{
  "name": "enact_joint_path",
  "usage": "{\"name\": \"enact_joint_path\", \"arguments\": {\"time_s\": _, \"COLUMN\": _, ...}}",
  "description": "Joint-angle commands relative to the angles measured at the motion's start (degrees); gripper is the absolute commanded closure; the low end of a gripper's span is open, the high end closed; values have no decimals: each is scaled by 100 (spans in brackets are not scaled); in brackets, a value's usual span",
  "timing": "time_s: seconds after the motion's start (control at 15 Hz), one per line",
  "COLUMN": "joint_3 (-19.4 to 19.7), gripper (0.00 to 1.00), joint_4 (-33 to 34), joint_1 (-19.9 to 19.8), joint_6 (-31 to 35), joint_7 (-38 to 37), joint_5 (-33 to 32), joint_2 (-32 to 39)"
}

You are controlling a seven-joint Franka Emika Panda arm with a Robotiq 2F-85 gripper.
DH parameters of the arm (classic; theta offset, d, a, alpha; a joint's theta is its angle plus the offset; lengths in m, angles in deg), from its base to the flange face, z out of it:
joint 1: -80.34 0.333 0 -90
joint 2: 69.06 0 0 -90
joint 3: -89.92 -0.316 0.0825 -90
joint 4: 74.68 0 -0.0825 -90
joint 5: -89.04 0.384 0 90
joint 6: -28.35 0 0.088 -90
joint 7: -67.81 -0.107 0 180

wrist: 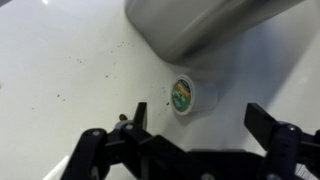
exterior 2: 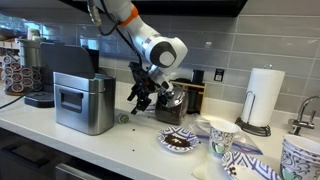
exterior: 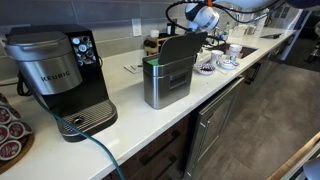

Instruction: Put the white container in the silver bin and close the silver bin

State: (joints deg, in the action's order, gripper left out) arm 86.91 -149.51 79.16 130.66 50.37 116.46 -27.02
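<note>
Next, my gripper moves down toward the silver bin [exterior 2: 82, 100] until its open fingers straddle the white container [exterior 2: 123, 118], since that pod lies below the gripper, nearer the bin.
The white container is a small coffee pod [wrist: 183, 95] with a green foil top. It stands on the white counter beside the silver bin [wrist: 200, 25]. In an exterior view the pod [exterior 2: 125, 118] is a small speck to the right of the bin [exterior 2: 82, 100]. The bin [exterior: 165, 82] has its dark lid [exterior: 182, 47] raised. My gripper [wrist: 200, 120] is open and empty, hovering just above the counter with the pod a little ahead of its fingers. It also shows in an exterior view [exterior 2: 141, 98], pointing down next to the bin.
A black Keurig machine [exterior: 60, 75] stands beside the bin. A plate of coffee beans [exterior 2: 180, 141], paper cups [exterior 2: 222, 135] and a paper towel roll [exterior 2: 262, 97] sit along the counter. A pod rack [exterior: 10, 130] is at the edge. A faucet [exterior 2: 305, 110] is at the far end.
</note>
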Motion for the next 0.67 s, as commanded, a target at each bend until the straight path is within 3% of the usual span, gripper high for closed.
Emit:
{"name": "enact_joint_path", "arguments": {"time_s": 0.0, "joint_3": -56, "gripper": 0, "joint_4": 514, "joint_1": 110, "joint_6": -117, "joint_7": -199, "joint_5": -55, "joint_2": 413}}
{"name": "enact_joint_path", "arguments": {"time_s": 0.6, "joint_3": -64, "gripper": 0, "joint_4": 1019, "joint_1": 285, "joint_6": -400, "joint_7": -246, "joint_5": -273, "joint_2": 847}}
